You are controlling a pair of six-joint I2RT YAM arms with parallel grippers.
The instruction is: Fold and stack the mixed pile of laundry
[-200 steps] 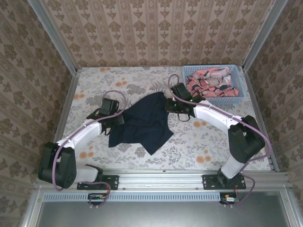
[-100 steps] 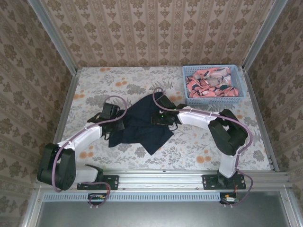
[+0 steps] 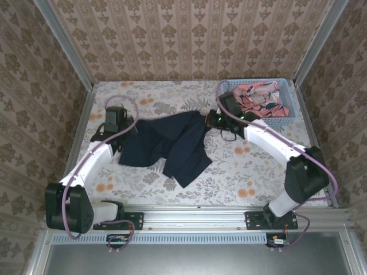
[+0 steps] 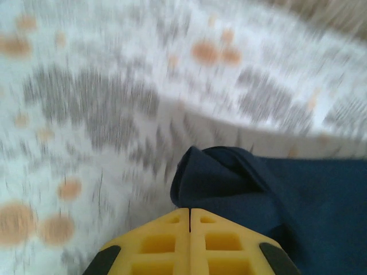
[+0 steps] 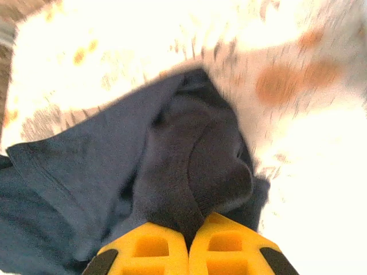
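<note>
The shirt lies bunched, so my right gripper needs to lift its end outward and then release it while still high up, letting it fall onto the tablecloth (image 3: 207, 96) beside the basket.
The dark navy T-shirt (image 3: 172, 143) lies stretched across the middle of the table, pulled out between my two grippers. My left gripper (image 3: 121, 137) is shut on its left edge; in the left wrist view the yellow jaws (image 4: 190, 215) meet with a navy fold (image 4: 229, 177) bunched at their tips. My right gripper (image 3: 209, 119) is shut on the shirt's right end, where a thick fold of dark cloth (image 5: 195, 166) is pinched between the yellow fingertips (image 5: 189, 232). The pink patterned garment (image 3: 255, 98) lies crumpled in the basket.
The light blue lattice basket (image 3: 287, 117) stands at the back right corner, just behind the right wrist. Metal rails (image 3: 80, 137) and papered walls close in the floral tablecloth (image 3: 241, 172) on three sides.
My right gripper has closed on the shirt and pulled back to the right. The left gripper moved toward the back left, so the shirt is drawn out wider between them.
</note>
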